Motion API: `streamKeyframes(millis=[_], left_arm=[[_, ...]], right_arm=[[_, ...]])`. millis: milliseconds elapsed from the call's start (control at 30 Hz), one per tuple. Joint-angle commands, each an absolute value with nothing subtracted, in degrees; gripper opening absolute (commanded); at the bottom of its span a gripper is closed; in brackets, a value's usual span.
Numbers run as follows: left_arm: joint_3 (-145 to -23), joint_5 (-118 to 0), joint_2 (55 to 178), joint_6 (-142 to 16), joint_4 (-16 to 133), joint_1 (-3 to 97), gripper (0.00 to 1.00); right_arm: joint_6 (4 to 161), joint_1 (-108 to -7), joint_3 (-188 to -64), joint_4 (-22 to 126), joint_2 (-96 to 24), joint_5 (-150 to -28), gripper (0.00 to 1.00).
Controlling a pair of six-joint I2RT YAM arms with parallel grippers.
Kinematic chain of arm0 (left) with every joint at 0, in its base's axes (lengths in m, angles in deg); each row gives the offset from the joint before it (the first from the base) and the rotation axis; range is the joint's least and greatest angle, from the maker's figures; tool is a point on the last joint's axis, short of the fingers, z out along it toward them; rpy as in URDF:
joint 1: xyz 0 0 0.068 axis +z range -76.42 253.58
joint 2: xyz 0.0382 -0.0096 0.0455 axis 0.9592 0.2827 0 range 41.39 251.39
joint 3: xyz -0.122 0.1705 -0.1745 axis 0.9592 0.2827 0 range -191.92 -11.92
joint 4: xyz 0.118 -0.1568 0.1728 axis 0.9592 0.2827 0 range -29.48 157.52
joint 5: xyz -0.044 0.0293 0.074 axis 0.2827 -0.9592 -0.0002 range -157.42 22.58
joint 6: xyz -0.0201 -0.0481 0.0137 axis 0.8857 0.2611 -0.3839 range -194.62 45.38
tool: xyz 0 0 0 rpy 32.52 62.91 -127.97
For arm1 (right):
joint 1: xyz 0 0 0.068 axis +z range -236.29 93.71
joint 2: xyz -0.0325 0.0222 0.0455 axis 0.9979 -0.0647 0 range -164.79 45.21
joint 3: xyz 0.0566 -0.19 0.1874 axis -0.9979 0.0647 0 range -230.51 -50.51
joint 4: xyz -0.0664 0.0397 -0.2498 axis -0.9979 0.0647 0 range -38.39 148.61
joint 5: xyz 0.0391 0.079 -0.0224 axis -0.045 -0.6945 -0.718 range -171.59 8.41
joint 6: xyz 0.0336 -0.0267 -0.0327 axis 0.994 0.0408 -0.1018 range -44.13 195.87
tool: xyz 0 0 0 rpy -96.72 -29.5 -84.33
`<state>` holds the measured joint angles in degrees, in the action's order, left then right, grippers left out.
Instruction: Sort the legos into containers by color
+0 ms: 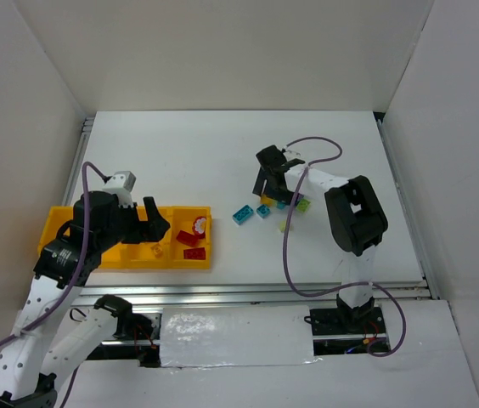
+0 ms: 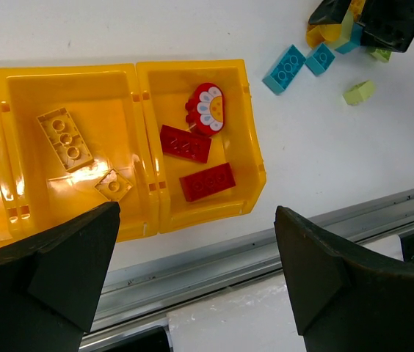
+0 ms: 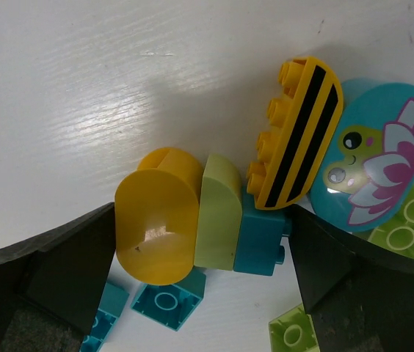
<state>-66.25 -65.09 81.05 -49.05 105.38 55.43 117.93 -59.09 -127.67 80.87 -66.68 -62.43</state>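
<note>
Next, I should tilt my left gripper and move it toward my right gripper and onto the yellow rounded piece (image 1: 267, 201) (image 2: 329, 32), because that piece is to its right in the top view.
The yellow tray (image 1: 53, 223) lies at the left. Its right-most compartment (image 2: 192, 64) holds two red bricks (image 2: 207, 181) and a red flower piece (image 2: 208, 108). The compartment beside it holds two yellow bricks (image 2: 64, 137). My left gripper (image 2: 196, 220) hangs open and empty above the tray's near edge (image 1: 156, 223). My right gripper (image 3: 203, 220) is over the loose pile (image 1: 272, 189). Its fingers press both ends of a joined stack: a yellow rounded piece (image 3: 159, 220), a light-green piece (image 3: 220, 213) and a teal brick (image 3: 260, 242).
Loose on the table are teal bricks (image 1: 242, 214) (image 3: 166, 301), light-green bricks (image 1: 284, 225) (image 3: 405, 224), a bee-striped yellow brick (image 3: 302, 132) and a teal lily piece (image 3: 383, 161). A metal rail (image 2: 266, 249) runs along the near table edge. White walls enclose the table.
</note>
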Motion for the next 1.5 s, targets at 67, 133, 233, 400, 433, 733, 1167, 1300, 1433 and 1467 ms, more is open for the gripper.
streamKeyframes(millis=[67, 133, 233, 400, 433, 733, 1167, 1300, 1433, 1467], left_arm=[[-66.2, -63.7, 81.3, -50.4, 102.8, 55.2, 1.00], [-66.2, -63.7, 81.4, -50.4, 102.9, 55.2, 1.00], [-66.2, -63.9, 81.1, -50.3, 102.9, 55.2, 0.99], [-66.3, -64.7, 80.3, -49.8, 103.1, 55.2, 1.00], [-66.4, -65.0, 80.3, -49.7, 103.1, 55.2, 1.00], [-65.4, -62.5, 79.0, -36.0, 96.7, 55.2, 1.00], [-53.8, -27.6, 85.0, -11.3, 65.7, 55.3, 0.98], [-50.2, -24.4, 85.9, -9.2, 59.0, 53.7, 0.98], [-50.2, -24.6, 86.0, -10.0, 58.0, 52.0, 0.97], [-50.3, -24.5, 86.1, -10.1, 57.8, 51.5, 0.97]], right_arm=[[117.7, -59.3, -128.1, 79.3, -66.8, -63.1, 1.00], [117.8, -59.5, -127.9, 79.1, -66.9, -62.8, 0.98], [117.2, -59.4, -126.6, 77.5, -66.1, -63.6, 0.70], [114.2, -59.1, -125.3, 73.2, -62.2, -67.3, 0.42], [113.3, -59.0, -125.2, 72.5, -61.3, -67.9, 0.38], [98.3, -47.4, -119.6, 68.0, -44.3, -70.4, 0.25], [81.0, -29.9, -99.8, 53.6, -12.4, -87.4, 0.21], [80.0, -28.7, -102.7, 56.1, -14.3, -85.6, 0.21], [79.6, -27.3, -105.5, 57.5, -17.6, -84.1, 0.22], [79.6, -26.5, -106.7, 57.8, -18.2, -83.4, 0.23]])
